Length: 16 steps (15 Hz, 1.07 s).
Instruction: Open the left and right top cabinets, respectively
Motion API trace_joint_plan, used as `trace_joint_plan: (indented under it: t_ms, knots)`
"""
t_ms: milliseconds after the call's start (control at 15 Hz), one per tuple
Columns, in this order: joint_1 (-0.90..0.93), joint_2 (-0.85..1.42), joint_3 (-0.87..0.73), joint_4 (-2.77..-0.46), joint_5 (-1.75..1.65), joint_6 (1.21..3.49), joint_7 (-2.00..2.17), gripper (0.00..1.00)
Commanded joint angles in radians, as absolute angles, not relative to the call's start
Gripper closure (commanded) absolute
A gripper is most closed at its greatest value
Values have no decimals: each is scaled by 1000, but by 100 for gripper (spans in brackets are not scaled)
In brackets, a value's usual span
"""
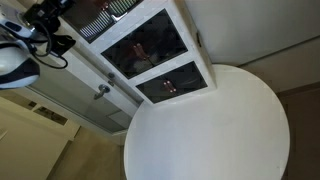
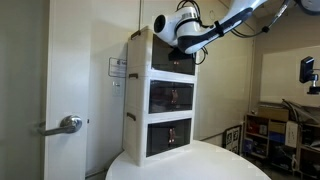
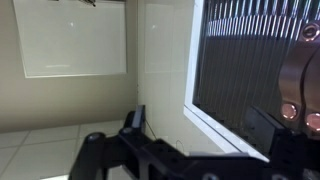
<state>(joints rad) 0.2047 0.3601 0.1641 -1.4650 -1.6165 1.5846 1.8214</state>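
The strap's lower end (image 3: 290,109) is right of my gripper in the wrist view, so I should next cross the door's slats that way until my fingers straddle it.
The white boxy unit (image 2: 140,100) stands on a round white table (image 2: 215,165). Its top cabinet has a grey, finely slatted door (image 3: 255,60) in a white frame (image 3: 200,108), which fills the right of the wrist view. The slats (image 1: 108,12) also show at the top of an exterior view. My gripper (image 3: 200,125) is open and holds nothing. One dark finger (image 3: 135,120) is left of the door's frame edge and the other finger (image 3: 265,125) is in front of the slats. In an exterior view the gripper (image 2: 178,48) hangs against the top compartment's front, hiding only its upper part.
Below the top compartment are two dark glass-fronted, white-framed compartments (image 2: 170,97) (image 2: 168,135). A door with a lever handle (image 2: 68,124) is beside the unit. Shelves with boxes (image 2: 270,125) stand behind the table. The wall carries a whiteboard (image 3: 70,38).
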Motion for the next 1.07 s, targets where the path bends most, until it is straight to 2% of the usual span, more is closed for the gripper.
trace_joint_plan:
  t_ms: [0,467,1000]
  knots:
    - [200,415,150,-1383,-1610,1649,1809,0]
    - [206,485,143,-1301,-1602,1757,1783,0]
    - [219,519,135,-1254,-1602,1753,1766,0]
